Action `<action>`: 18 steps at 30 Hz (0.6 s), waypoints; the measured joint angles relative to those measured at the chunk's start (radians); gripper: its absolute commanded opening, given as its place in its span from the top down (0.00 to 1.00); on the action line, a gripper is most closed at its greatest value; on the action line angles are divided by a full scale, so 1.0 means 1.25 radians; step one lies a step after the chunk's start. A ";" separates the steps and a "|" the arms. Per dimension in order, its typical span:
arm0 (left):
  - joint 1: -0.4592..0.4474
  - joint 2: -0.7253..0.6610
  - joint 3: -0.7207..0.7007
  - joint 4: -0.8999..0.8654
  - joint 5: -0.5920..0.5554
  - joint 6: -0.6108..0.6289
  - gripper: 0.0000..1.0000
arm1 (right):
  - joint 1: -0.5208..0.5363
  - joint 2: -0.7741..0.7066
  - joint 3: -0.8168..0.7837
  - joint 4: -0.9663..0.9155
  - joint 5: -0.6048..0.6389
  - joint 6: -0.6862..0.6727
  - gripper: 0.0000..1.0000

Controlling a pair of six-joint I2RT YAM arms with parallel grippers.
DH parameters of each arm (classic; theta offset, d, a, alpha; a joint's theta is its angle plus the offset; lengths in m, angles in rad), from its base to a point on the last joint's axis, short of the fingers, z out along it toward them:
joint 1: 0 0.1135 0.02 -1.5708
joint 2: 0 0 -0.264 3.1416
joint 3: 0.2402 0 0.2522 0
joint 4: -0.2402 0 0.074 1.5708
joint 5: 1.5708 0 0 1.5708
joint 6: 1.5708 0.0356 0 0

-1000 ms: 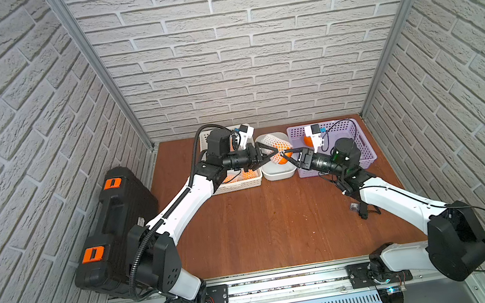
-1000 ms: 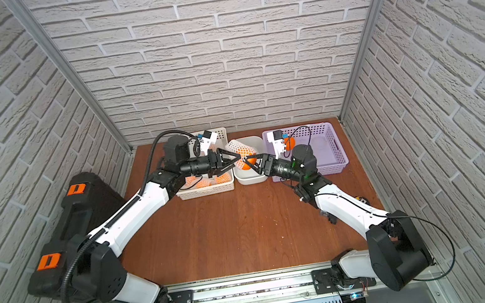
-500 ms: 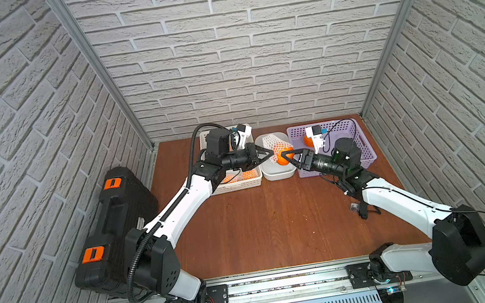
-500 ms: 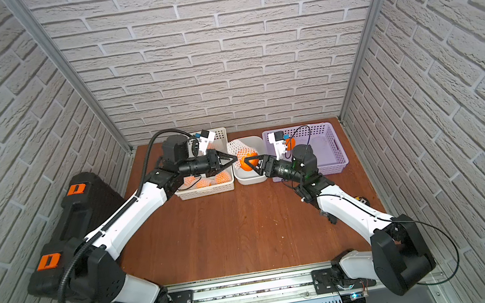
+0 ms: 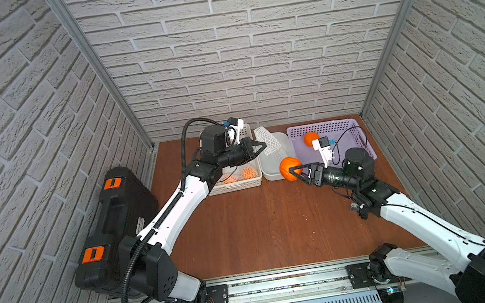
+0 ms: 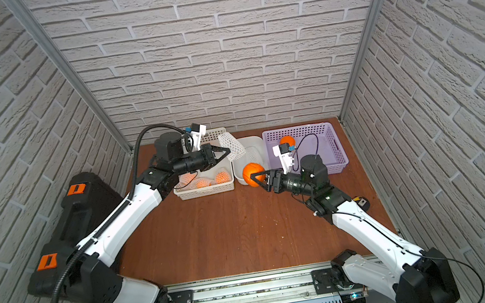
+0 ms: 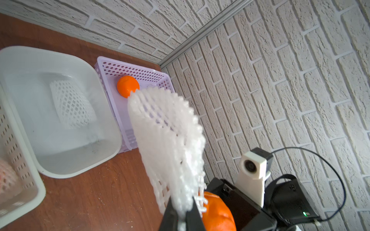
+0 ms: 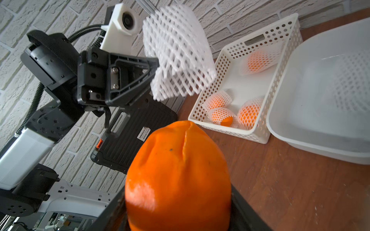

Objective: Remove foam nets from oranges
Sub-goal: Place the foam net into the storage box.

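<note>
The robot should next move its left gripper down over the inside of the white tub [image 5: 281, 152] [image 7: 63, 121] and let go of the empty foam net there, because another net already lies in the tub.
My left gripper [image 5: 262, 146] [image 7: 183, 202] is shut on a white foam net [image 5: 267, 140] [image 7: 170, 140], which hangs empty above the white tub [image 5: 281, 152]. My right gripper [image 5: 295, 172] [image 8: 178, 210] is shut on a bare orange [image 5: 290, 168] [image 8: 178, 176], held apart from the net at the tub's front corner. Another foam net [image 7: 72, 104] lies in the tub. A second bare orange [image 5: 311, 138] [image 7: 127, 86] sits in the purple basket [image 5: 353, 128]. Several netted oranges [image 8: 248, 112] lie in the white perforated basket [image 5: 236, 186].
A black case with orange latches [image 5: 114, 225] leans at the left edge of the brown table [image 5: 262, 221]. Brick walls close in on three sides. The three containers stand in a row along the back wall.
My left gripper has shut on the net and drawn it back and to the left, off the orange. The right gripper has pulled the bare orange toward the front.
</note>
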 measured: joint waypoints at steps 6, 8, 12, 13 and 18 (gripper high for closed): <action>-0.027 0.129 0.137 -0.093 -0.087 0.078 0.94 | -0.001 -0.091 -0.007 -0.177 0.077 -0.070 0.57; -0.043 0.193 0.185 -0.121 -0.101 0.098 0.94 | -0.002 -0.117 -0.009 -0.227 0.108 -0.084 0.57; -0.069 0.322 0.275 -0.163 -0.121 0.133 0.95 | -0.006 -0.154 -0.009 -0.304 0.175 -0.108 0.57; -0.073 0.356 0.301 -0.179 -0.127 0.141 0.95 | -0.008 -0.159 -0.009 -0.324 0.193 -0.115 0.57; -0.080 0.506 0.456 -0.255 -0.144 0.181 0.92 | -0.016 -0.162 -0.009 -0.405 0.263 -0.129 0.57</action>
